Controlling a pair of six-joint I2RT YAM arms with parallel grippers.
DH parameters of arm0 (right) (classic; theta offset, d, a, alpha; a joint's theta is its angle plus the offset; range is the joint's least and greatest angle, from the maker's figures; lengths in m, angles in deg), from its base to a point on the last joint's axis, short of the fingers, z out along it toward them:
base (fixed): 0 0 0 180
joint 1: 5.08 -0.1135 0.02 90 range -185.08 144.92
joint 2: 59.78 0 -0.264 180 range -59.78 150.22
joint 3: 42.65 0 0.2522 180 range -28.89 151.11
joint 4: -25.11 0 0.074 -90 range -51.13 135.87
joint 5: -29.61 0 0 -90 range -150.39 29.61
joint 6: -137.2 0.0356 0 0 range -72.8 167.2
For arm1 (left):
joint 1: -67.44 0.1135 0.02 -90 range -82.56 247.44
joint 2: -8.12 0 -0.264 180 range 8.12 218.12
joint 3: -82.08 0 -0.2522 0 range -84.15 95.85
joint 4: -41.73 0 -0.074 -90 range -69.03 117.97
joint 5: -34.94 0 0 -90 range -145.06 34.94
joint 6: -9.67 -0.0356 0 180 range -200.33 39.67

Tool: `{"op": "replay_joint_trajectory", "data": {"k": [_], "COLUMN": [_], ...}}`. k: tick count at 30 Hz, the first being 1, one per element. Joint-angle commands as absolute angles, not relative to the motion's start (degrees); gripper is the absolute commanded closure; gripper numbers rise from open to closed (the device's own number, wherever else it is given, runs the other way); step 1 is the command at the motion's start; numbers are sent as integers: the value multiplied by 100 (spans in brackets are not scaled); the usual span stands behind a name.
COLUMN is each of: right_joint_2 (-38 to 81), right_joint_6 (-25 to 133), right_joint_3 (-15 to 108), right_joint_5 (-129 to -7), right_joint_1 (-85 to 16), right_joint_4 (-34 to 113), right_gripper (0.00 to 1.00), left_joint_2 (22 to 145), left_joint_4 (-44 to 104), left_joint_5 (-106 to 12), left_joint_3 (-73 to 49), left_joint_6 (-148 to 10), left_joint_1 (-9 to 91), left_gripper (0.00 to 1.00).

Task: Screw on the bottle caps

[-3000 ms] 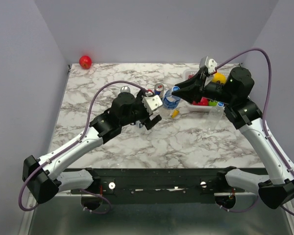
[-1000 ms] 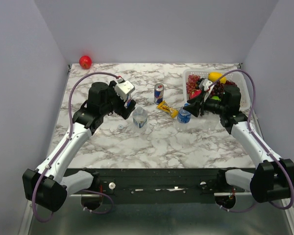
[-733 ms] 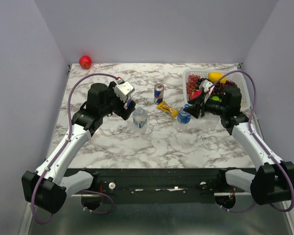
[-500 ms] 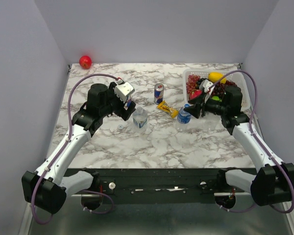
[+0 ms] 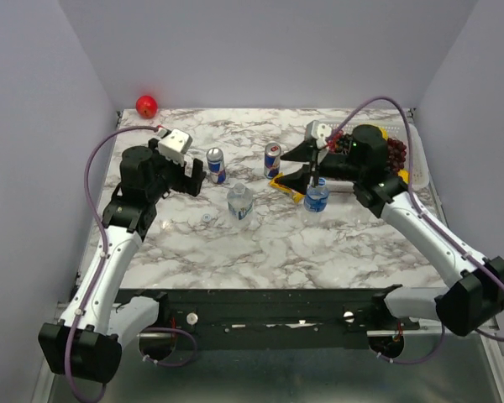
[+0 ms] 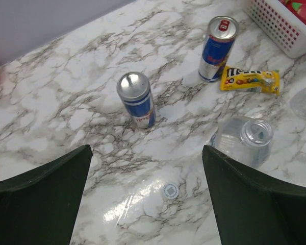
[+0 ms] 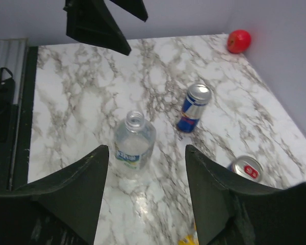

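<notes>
My right gripper goes left in the top view and down around the uncapped bottle's neck (image 5: 240,191) (image 7: 135,119) next, as the bottle stands below its fingers.
An uncapped clear bottle (image 5: 240,201) stands mid-table; it also shows in the left wrist view (image 6: 244,141) and the right wrist view (image 7: 134,141). A second bottle (image 5: 317,197) with a blue cap stands to its right. A whitish cap (image 5: 206,219) lies flat on the marble left of the open bottle, between my left fingers in the left wrist view (image 6: 170,191). My left gripper (image 5: 195,178) (image 6: 148,204) is open and empty, raised left of the bottle. My right gripper (image 5: 296,165) (image 7: 145,199) is open and empty, above and behind the capped bottle. No third bottle shows.
Two blue-and-silver cans (image 5: 215,165) (image 5: 272,158) stand behind the bottles. A yellow candy packet (image 5: 286,186) lies by the capped bottle. A white fruit basket (image 5: 413,172) sits at the right edge, a red apple (image 5: 146,106) at the far left corner.
My right gripper let go of the capped bottle and rose back and left of it. My left arm pulled back to the left, uncovering the left can.
</notes>
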State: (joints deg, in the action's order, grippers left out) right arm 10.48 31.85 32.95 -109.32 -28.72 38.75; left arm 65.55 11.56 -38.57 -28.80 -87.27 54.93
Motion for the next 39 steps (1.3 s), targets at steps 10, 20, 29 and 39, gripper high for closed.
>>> {"op": "replay_joint_trajectory", "data": {"k": [10, 20, 29, 39], "right_joint_2": [3223, 4041, 3954, 2970], "right_joint_6": [3278, 3139, 2919, 3164], "right_joint_3": [4449, 4766, 4529, 5485], "right_joint_5": [-10074, -10003, -9881, -9977], "right_joint_1": [-4357, -4533, -4595, -4489], "right_joint_4": [3518, 3509, 3536, 5055], "right_gripper": [27, 29, 68, 93], "left_joint_2": [5392, 5312, 5374, 5435], "left_joint_4": [942, 942, 1056, 1277], "left_joint_5": [-3564, -3212, -2809, -1331], "left_joint_3": [-3485, -3467, -3511, -3828], "left_joint_6": [-7938, -7752, -7814, -8969], "left_joint_1": [6656, 6999, 7008, 5913], "left_gripper": [1, 1, 1, 1]}}
